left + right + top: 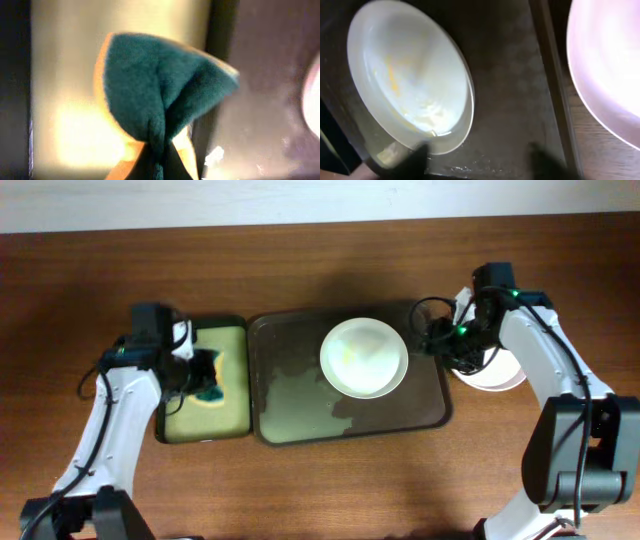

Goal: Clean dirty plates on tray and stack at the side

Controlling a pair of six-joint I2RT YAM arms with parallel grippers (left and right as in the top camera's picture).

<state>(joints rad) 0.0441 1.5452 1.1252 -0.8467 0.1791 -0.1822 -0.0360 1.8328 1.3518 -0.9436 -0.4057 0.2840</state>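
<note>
My left gripper moves across the smeared plate next, then lowers into the small tray point(75, 115) and releases the sponge point(160, 85), as the tray's pale inside lies below.
One white plate point(363, 357) with yellowish smears lies on the large dark brown tray point(300, 410); it shows in the right wrist view point(410, 75) too. Another white plate point(490, 373) sits on the table right of the tray, partly under the right arm, and fills the right wrist view's upper right point(607, 65). My right gripper point(440, 340) point(480, 157) is open and empty above the tray's right edge, between the two plates. My left gripper point(205, 375) point(160, 167) is shut on a teal-and-yellow sponge point(160, 85) above the small tray.
A smaller dark tray with a pale yellow-green inside point(232, 410) stands left of the big tray, touching it. The big tray's surface looks wet point(345, 415). Bare wooden table lies in front and behind.
</note>
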